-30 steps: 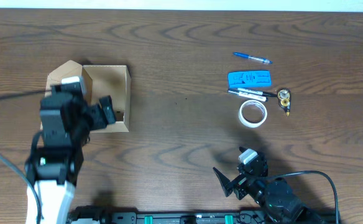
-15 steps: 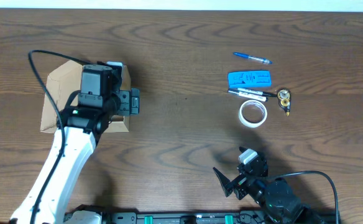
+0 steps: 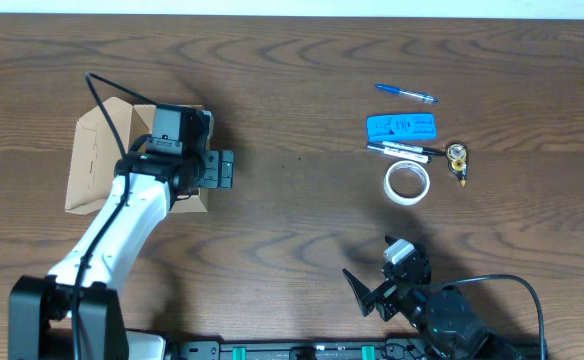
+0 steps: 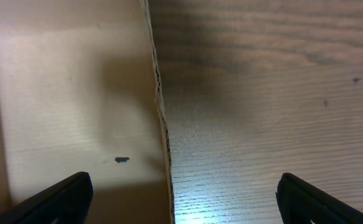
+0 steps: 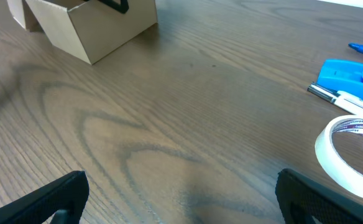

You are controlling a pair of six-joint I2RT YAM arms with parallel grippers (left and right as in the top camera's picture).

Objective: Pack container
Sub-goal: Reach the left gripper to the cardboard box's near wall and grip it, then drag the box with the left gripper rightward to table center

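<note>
The container's thin upright edge (image 4: 171, 202) is just below my left gripper, between its open fingers. My left gripper should go down slightly next and close on it from both sides.
The tan cardboard container (image 3: 97, 160) sits open at the table's left, its flap lid folded out to the left. My left gripper (image 3: 212, 170) is open and straddles the container's right wall (image 4: 163, 130), one finger inside the box, one over the table. The box interior (image 4: 63, 106) looks empty. My right gripper (image 3: 372, 290) is open and empty near the front edge, low over bare wood (image 5: 181, 186). The container also shows at the far left of the right wrist view (image 5: 94, 25).
At the right lie a white tape roll (image 3: 408, 181), a blue flat case (image 3: 401, 126), a blue pen (image 3: 405, 93), black and white markers (image 3: 404, 150) and a small gold-and-black item (image 3: 458, 156). The tape roll (image 5: 349, 149) and blue case (image 5: 352, 74) show in the right wrist view.
My left arm has swung from the box's front-left down and right, across the box, so the gripper now sits at its right wall. The right arm has not moved.
</note>
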